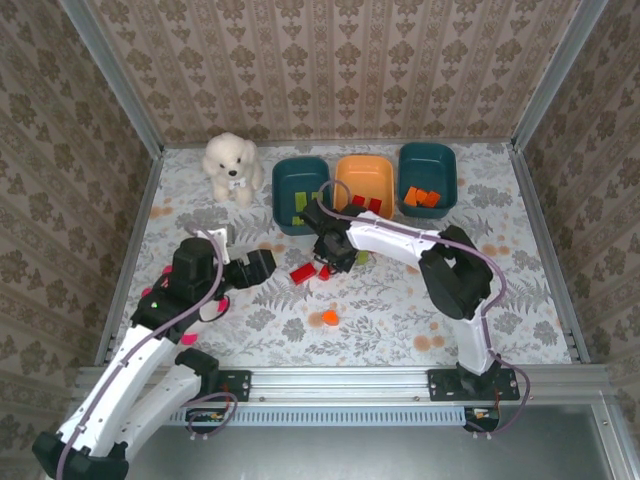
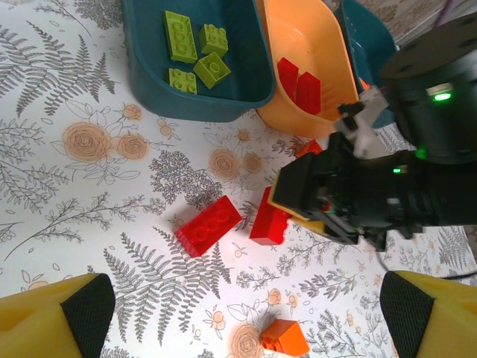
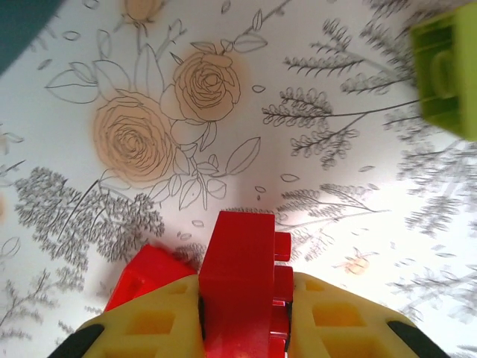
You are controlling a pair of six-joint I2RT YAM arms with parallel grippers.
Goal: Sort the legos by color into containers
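Red bricks lie in the orange bin, so my right gripper's brick next goes up, outward over that bin's far part (image 1: 368, 175) and is released there.
My right gripper (image 3: 246, 328) is shut on a red brick (image 3: 242, 276), held low over the floral tabletop; a second red brick (image 3: 145, 277) lies against its left finger. From above, the right gripper (image 1: 331, 257) sits in front of the left teal bin (image 1: 283, 200). My left gripper (image 1: 257, 268) stands open and empty; its view looks down on a loose red brick (image 2: 209, 225), another red brick (image 2: 268, 218) at the right gripper's tips, and an orange brick (image 2: 285, 337). Green bricks (image 2: 195, 48) lie in the left teal bin, red bricks (image 2: 299, 82) in the orange bin (image 1: 348, 180), and orange bricks (image 1: 422, 197) in the right teal bin (image 1: 445, 165).
A lime green brick (image 1: 360, 257) lies just right of the right gripper. A white plush dog (image 1: 232, 165) sits at the back left. Pink parts (image 1: 190, 340) poke out from under the left arm. Patterned walls close in the table on three sides.
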